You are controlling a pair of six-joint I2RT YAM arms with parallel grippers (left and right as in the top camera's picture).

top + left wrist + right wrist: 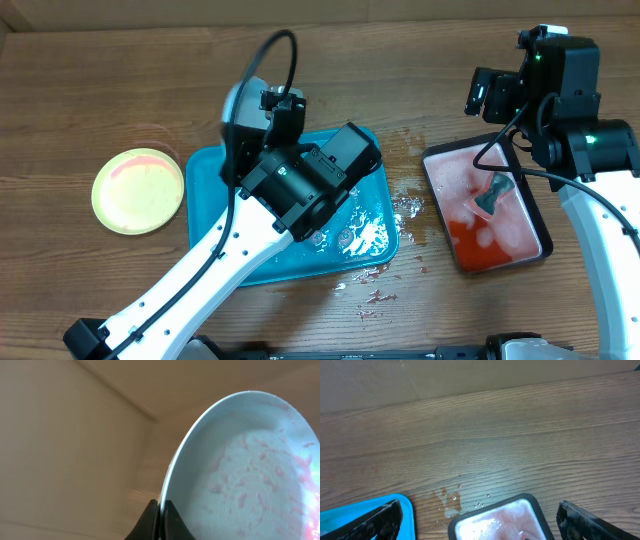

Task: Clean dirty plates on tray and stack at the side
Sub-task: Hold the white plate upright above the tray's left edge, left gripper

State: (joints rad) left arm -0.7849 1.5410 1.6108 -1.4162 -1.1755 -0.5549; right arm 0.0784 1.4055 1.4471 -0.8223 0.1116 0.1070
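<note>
I should next swing my left gripper left in the overhead view and down over the yellow-green plate [138, 190] to release, since that one lies flat beside the tray.
A pale blue-white plate [250, 470] smeared with red sauce fills the left wrist view, held on edge. My left gripper [161, 507] is shut on its rim. From overhead the plate [240, 100] shows above the far left corner of the turquoise tray [205, 175], mostly hidden by the left arm. A yellow-green plate [138, 190] with faint red smears lies flat on the table left of the tray. My right gripper [480, 522] is open and holds nothing. It hangs above the table, just beyond the far edge of a black tray.
The black tray [536, 225] of foamy red liquid stands at the right, with a dark tool [494, 192] lying in it. Water and red drops [405, 205] spot the wood between the two trays and in front of the turquoise one. A wall runs along the table's far edge.
</note>
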